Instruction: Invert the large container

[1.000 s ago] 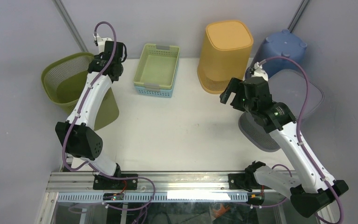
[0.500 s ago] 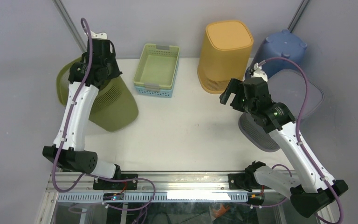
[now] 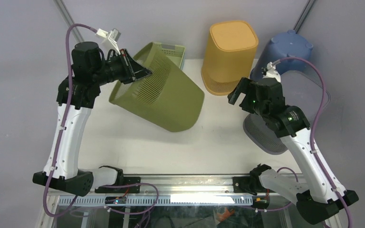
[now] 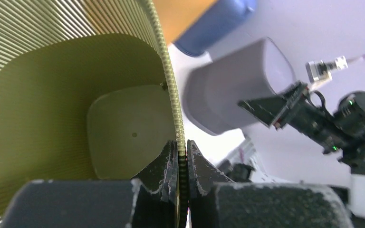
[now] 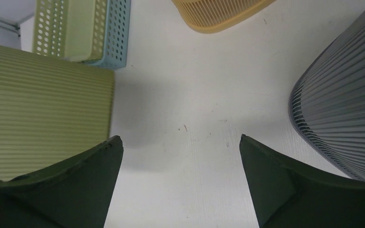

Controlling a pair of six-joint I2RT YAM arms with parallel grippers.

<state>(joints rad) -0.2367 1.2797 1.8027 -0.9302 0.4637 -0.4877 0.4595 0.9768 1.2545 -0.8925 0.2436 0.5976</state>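
Observation:
My left gripper moves back and down toward the bare near tabletop next and releases the container's rim, as the green container hangs tilted above the table.
The large olive-green ribbed container [image 3: 164, 99] hangs tilted on its side above the table's left half, its mouth facing left and its base toward the middle. My left gripper [image 3: 140, 72] is shut on its rim. In the left wrist view the two fingers [image 4: 181, 144] pinch the beaded rim [image 4: 164, 61], and the container's inside [image 4: 52, 95] fills the left of that view. My right gripper [image 3: 235, 92] stands open over the bare table [image 5: 190, 95], empty [image 5: 180, 137]. The green container's wall [image 5: 43, 109] shows to its left.
An upturned orange container [image 3: 230, 52] and a blue one [image 3: 287, 50] stand at the back right. A grey ribbed container [image 3: 264, 135] stands upturned under my right arm. Stacked small green and blue baskets [image 5: 81, 28] sit at the back, partly hidden behind the green container.
The left gripper closed on the green container's rim, lifted it from the table's left edge, carried it right and tipped it onto its side. The right arm shifted slightly.

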